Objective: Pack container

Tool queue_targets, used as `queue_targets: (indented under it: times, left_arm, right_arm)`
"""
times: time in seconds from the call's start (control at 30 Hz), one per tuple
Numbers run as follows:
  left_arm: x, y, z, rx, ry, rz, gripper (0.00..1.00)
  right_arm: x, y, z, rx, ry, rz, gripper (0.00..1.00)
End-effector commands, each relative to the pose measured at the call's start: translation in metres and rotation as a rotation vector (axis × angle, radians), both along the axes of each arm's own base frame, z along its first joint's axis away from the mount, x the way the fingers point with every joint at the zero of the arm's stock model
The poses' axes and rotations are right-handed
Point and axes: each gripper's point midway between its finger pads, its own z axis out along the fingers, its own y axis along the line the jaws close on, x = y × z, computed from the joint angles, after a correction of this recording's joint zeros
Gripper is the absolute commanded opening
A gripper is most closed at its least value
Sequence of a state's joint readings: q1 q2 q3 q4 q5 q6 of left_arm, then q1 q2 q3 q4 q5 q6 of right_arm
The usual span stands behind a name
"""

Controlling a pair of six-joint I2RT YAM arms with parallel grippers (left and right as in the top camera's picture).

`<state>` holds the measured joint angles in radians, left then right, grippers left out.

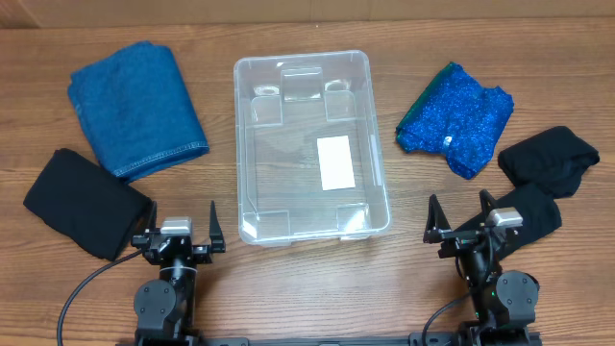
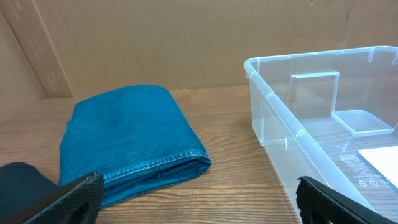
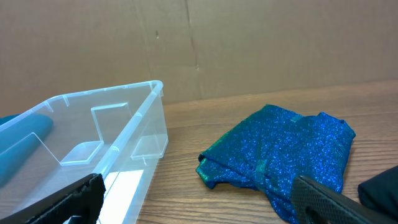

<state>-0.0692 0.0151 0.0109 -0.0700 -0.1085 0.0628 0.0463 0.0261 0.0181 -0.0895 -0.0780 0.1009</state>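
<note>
My right gripper reaches outward to the sparkly blue cloth (image 1: 456, 117) next and turns onto its edge by the black cloths, since it lies outward and the container is empty.
The clear plastic container (image 1: 252, 144) stands in the middle of the table with a white label (image 1: 334, 161) on its bottom and nothing in it. It also shows in the left wrist view (image 2: 280, 112) and in the right wrist view (image 3: 134, 134). A folded blue denim cloth (image 1: 136, 108) (image 2: 127, 140) lies to its left, with a black cloth (image 1: 85, 204) nearer me. A sparkly blue cloth (image 1: 456, 117) (image 3: 283, 152) lies to its right, beside a black cloth (image 1: 548, 159) (image 1: 530, 213). My left gripper (image 1: 180, 235) (image 2: 199, 202) is open and empty. My right gripper (image 1: 463, 223) (image 3: 199, 202) is open and empty.
A brown cardboard wall (image 2: 155, 43) stands behind the table.
</note>
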Motion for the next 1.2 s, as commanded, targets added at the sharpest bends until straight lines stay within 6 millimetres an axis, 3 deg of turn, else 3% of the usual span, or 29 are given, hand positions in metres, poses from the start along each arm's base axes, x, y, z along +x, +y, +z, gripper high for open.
queue_targets:
  times: [0.0,0.37,0.5,0.57,0.67,0.77,0.83,1.0,1.07,1.17]
  left_arm:
    - [0.000,0.002,0.001,0.019,-0.010,0.005,1.00]
    - [0.000,0.002,0.001,0.019,-0.012,0.008,1.00]
    - [0.000,-0.002,0.006,-0.116,-0.028,-0.012,1.00]
    - [-0.003,-0.002,0.021,-0.204,-0.044,-0.009,1.00]
    - [-0.009,0.002,0.067,-0.213,-0.073,0.012,1.00]
    - [-0.005,0.004,0.093,-0.209,-0.021,0.032,1.00]
    - [0.008,0.003,0.112,-0.200,0.087,0.042,1.00]
    - [0.033,0.001,0.128,-0.170,0.331,0.061,1.00]
    - [0.041,0.001,0.129,-0.158,0.473,0.074,1.00]
    - [0.047,-0.007,0.129,-0.166,0.565,0.042,1.00]
  right_arm:
    - [0.000,0.000,0.000,0.001,-0.007,0.001,1.00]
    - [0.000,0.000,0.001,0.002,-0.010,0.001,1.00]
    - [0.000,-0.002,0.016,0.040,-0.053,-0.012,1.00]
    - [0.000,-0.020,0.032,0.086,-0.071,-0.115,1.00]
    - [0.007,-0.036,0.060,0.080,-0.036,-0.211,1.00]
    - [0.030,-0.037,0.079,0.065,0.051,-0.228,1.00]
    - [0.066,-0.037,0.087,0.045,0.198,-0.229,1.00]
    - [0.136,-0.053,0.074,0.100,0.566,-0.162,1.00]
    - [0.159,-0.075,0.057,0.203,0.744,-0.116,1.00]
    - [0.178,-0.118,0.035,0.262,0.825,-0.179,1.00]
